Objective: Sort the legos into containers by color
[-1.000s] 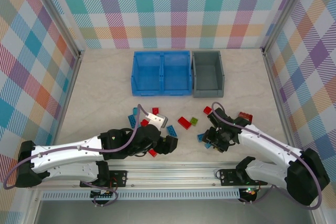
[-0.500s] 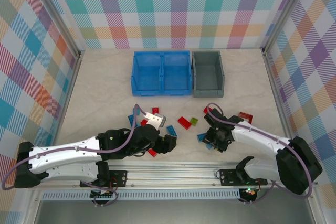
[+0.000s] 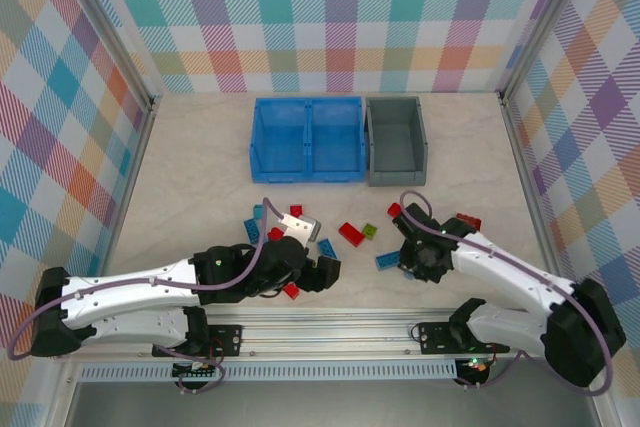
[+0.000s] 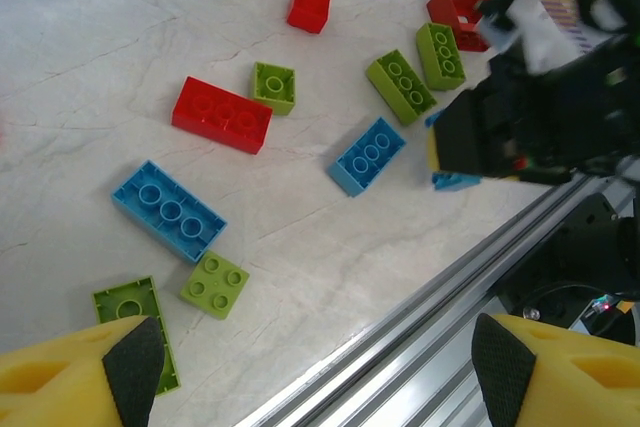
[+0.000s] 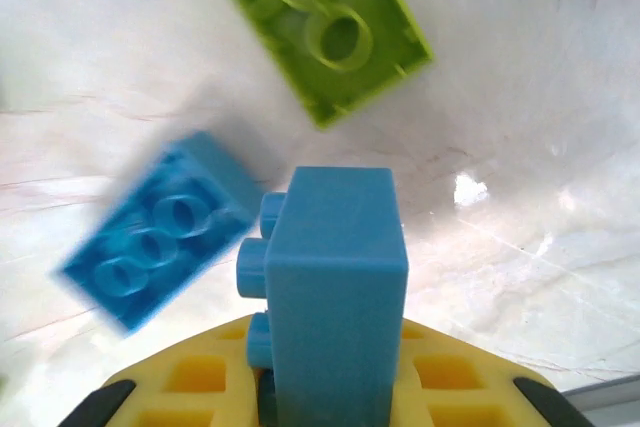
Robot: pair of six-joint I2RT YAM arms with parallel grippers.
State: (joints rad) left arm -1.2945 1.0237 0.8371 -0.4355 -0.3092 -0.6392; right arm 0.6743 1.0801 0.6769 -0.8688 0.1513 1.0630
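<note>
My right gripper needs to raise the blue lego next, carry it outward over the bottom of the empty dark grey bin and release it. The bin is outward.
Red, lime green and blue legos lie scattered on the table's near half. In the left wrist view I see a long red one (image 4: 221,114), a blue one (image 4: 367,155), another blue one (image 4: 168,210) and a small green one (image 4: 216,285). My left gripper (image 4: 320,387) hangs open above them with nothing between its fingers (image 4: 100,367). My right gripper (image 5: 330,382) is shut on a blue lego (image 5: 335,277), held on edge just above the table. Below it lie a second blue lego (image 5: 160,242) and a green one (image 5: 320,22). The containers, a blue two-compartment bin (image 3: 305,139) and a dark grey bin (image 3: 396,140), stand side by side farther back.
From above, my left gripper (image 3: 322,274) is raised and my right gripper (image 3: 417,263) is low, both over the scattered legos. Between them lie a red brick (image 3: 351,234) and a green one (image 3: 370,231). Another red brick (image 3: 467,222) lies to the right.
My right gripper has closed on the blue lego and shifted slightly over the pile. The left arm has hardly moved and stays open.
</note>
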